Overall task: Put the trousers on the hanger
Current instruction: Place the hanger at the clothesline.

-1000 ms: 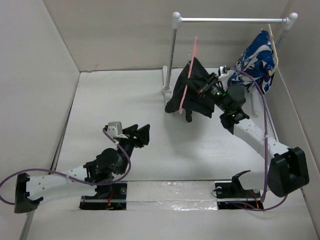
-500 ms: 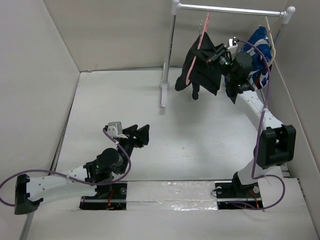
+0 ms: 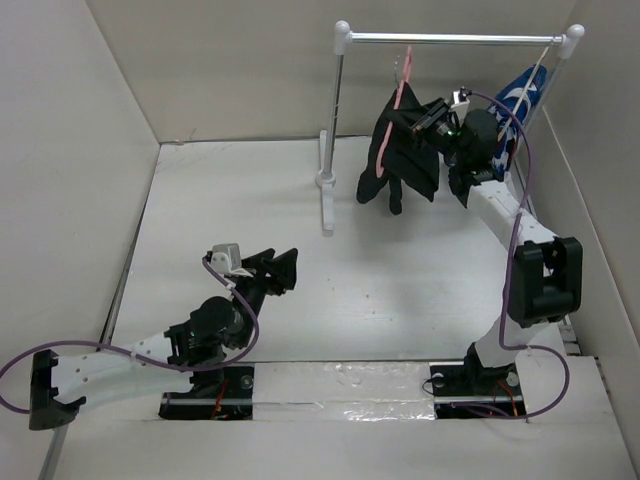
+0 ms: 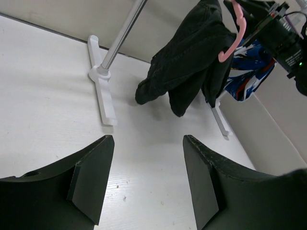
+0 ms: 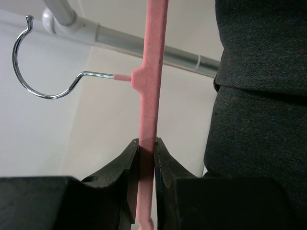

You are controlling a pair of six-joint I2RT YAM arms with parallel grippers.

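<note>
The hanger's silver hook [image 5: 33, 81] is still beside the bar. My right gripper should next move the hook outward onto the bar, toward the blue, white and red garment.
The black trousers [image 3: 402, 152] hang draped over the pink hanger [image 3: 384, 140], held up in the air just under the rail. My right gripper [image 3: 430, 118] is shut on the hanger's pink arm [image 5: 149, 115]; its silver hook [image 5: 33, 81] is close beside the rail [image 5: 158, 48] but not over it. The trousers fill the right side of the right wrist view [image 5: 261, 96]. They also show in the left wrist view [image 4: 192, 52], with the hanger [image 4: 235, 33]. My left gripper [image 3: 283, 268] is open and empty, low over the table [image 4: 148, 158].
A clothes rack with a silver rail [image 3: 455, 40] and post [image 3: 332, 130] stands at the back. A blue, white and red garment [image 3: 520, 95] hangs at the rail's right end. Walls close in on both sides.
My right arm has moved the hanger and trousers back, close under the rail. The left arm has stayed still.
</note>
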